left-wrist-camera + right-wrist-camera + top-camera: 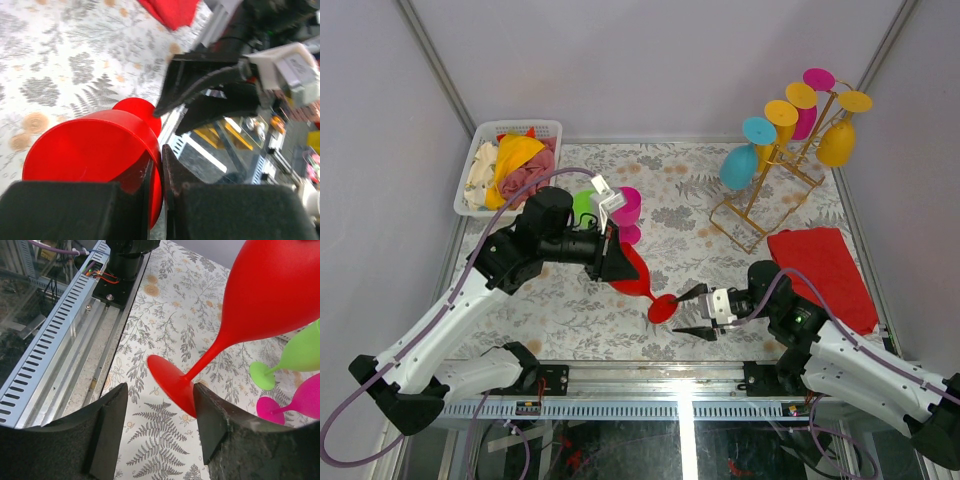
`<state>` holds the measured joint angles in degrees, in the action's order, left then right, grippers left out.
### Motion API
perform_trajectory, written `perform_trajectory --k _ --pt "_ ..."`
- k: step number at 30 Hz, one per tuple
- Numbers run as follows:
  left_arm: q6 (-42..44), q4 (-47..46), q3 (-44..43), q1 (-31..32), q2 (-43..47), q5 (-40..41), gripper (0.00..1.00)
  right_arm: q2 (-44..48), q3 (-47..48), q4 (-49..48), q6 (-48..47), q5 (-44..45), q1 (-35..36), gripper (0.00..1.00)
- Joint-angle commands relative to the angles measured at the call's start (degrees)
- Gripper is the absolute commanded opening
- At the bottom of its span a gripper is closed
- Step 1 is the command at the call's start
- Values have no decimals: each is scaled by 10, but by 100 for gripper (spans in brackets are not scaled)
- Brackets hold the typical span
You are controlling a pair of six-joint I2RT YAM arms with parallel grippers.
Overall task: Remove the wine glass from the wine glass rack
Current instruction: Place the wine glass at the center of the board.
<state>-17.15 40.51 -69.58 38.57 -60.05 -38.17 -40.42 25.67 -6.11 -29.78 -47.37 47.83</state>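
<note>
The red glass (638,275) hangs tilted now, so I will next lower my left gripper toward the tabletop beside the green glass and turn to release it upright.
My left gripper (620,262) is shut on the rim of a red wine glass (638,275) and holds it tilted above the table, foot (663,308) pointing to the right arm. In the left wrist view the jaws (162,175) pinch the bowl wall (90,150). My right gripper (696,312) is open and empty, right next to the foot. In the right wrist view the foot (172,382) lies between my open fingers (112,420), close to the right one. The gold wire rack (750,205) stands at the back right with blue (740,165), yellow (837,143) and magenta (808,110) glasses hanging.
A green glass (583,205) and a pink glass (627,207) stand behind the left gripper. A white slatted basket (478,150) with cloths sits at the back left. A red cloth (825,270) lies at the right. A metal rail (640,405) runs along the near edge.
</note>
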Motion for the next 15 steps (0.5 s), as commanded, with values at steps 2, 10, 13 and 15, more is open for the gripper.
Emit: perform_trajectory --k 2,10,13,15 --pt "-12 32 -38 -1 -4 184 0 1 66 18 37 12 -2 66" --pt "-26 26 13 0 -6 359 0 42 76 -41 138 51 -3 76" --pt "-46 30 35 -1 -24 412 0 60 86 -65 190 91 -2 89" --pt "-58 26 45 -1 -36 445 0 71 97 -68 221 150 -2 96"
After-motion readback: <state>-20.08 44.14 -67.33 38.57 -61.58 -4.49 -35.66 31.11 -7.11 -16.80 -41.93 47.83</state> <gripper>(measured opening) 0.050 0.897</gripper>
